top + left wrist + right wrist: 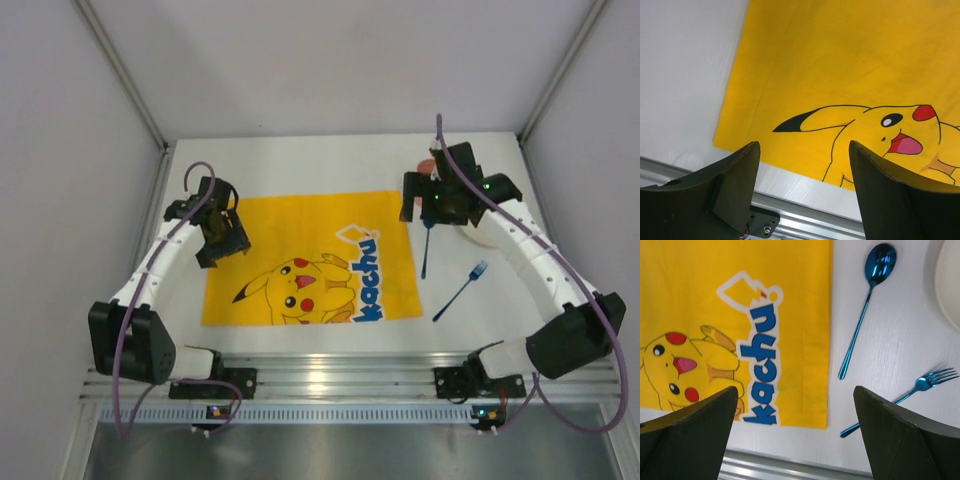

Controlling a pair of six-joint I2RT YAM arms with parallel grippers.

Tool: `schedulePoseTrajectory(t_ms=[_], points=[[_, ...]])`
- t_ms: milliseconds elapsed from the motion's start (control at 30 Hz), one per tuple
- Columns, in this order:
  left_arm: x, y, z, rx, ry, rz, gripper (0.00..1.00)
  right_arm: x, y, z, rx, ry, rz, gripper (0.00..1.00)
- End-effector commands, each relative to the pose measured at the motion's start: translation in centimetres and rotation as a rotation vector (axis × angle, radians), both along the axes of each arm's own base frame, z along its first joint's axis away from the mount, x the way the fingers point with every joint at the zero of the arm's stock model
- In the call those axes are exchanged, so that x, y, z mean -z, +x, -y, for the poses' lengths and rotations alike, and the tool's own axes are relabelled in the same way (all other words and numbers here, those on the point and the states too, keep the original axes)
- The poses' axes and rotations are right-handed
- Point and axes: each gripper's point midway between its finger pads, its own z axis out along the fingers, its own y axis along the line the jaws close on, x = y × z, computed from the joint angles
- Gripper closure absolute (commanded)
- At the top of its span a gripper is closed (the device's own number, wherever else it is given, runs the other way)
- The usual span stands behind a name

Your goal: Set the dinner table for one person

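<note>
The pink cup is just outward of my right gripper, so next I will reach outward and bring that gripper's fingers onto the pink cup's rim (426, 166) on the plate's side.
The white dinner table (300, 165) carries a yellow Pikachu mat (310, 255) lying flat at its middle. A blue spoon (425, 250) and a blue fork (460, 290) lie on the table just right of the mat. A white plate (482, 236) sits farther right, mostly hidden under my right arm. My left gripper (222, 235) is open and empty above the mat's left edge. My right gripper (425, 205) is open and empty above the spoon's bowl. The right wrist view shows the spoon (862, 310), the fork (920, 387) and the plate's edge (950, 285).
A small reddish object (427, 165) shows partly behind the right gripper at the back right. Grey walls enclose the table on three sides. A metal rail (330, 380) runs along the near edge.
</note>
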Motion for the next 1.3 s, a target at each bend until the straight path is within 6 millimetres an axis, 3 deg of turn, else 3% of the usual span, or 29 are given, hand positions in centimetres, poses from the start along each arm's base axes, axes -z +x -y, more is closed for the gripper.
schedulePoseTrajectory(t_ms=[0,67,200,233,267,433,633,800,900,1100,1267], points=[[-0.5,3.4,1.9,0.028,-0.086,0.07,0.24,-2.2,3.6,3.2,0.094,-0.043,0.024,0.0],[-0.5,4.3,2.6,0.043,-0.117,0.078,0.25,-4.0,6.2,4.1,0.135,-0.03,0.059,0.0],[-0.5,5.1,2.9,0.067,-0.121,0.076,0.28,-5.5,10.8,8.1,0.286,-0.029,0.054,0.0],[-0.4,5.2,3.0,0.078,-0.119,0.071,0.28,-7.2,12.2,8.6,0.308,-0.022,0.095,0.0],[-0.1,5.3,3.0,0.081,-0.118,0.061,0.28,-5.7,13.5,9.0,0.338,-0.033,0.055,0.0],[0.0,5.8,3.3,0.097,-0.128,0.052,0.3,-2.7,17.2,10.5,0.402,-0.086,-0.019,0.0],[0.3,6.1,3.6,0.104,-0.139,0.043,0.31,1.6,19.4,10.6,0.425,-0.107,-0.085,0.01],[0.8,5.7,3.2,0.103,-0.119,0.029,0.31,3.7,20.3,11.5,0.451,-0.142,-0.101,0.06],[1.2,5.2,2.9,0.097,-0.104,0.014,0.32,5.0,20.5,11.9,0.454,-0.162,-0.121,0.19],[1.9,5.0,2.9,0.085,-0.107,0.003,0.32,6.5,20.3,12.2,0.444,-0.195,-0.142,1.0],[2.2,5.3,3.2,0.083,-0.119,-0.007,0.32,4.7,20.4,12.4,0.442,-0.192,-0.106,1.0]])
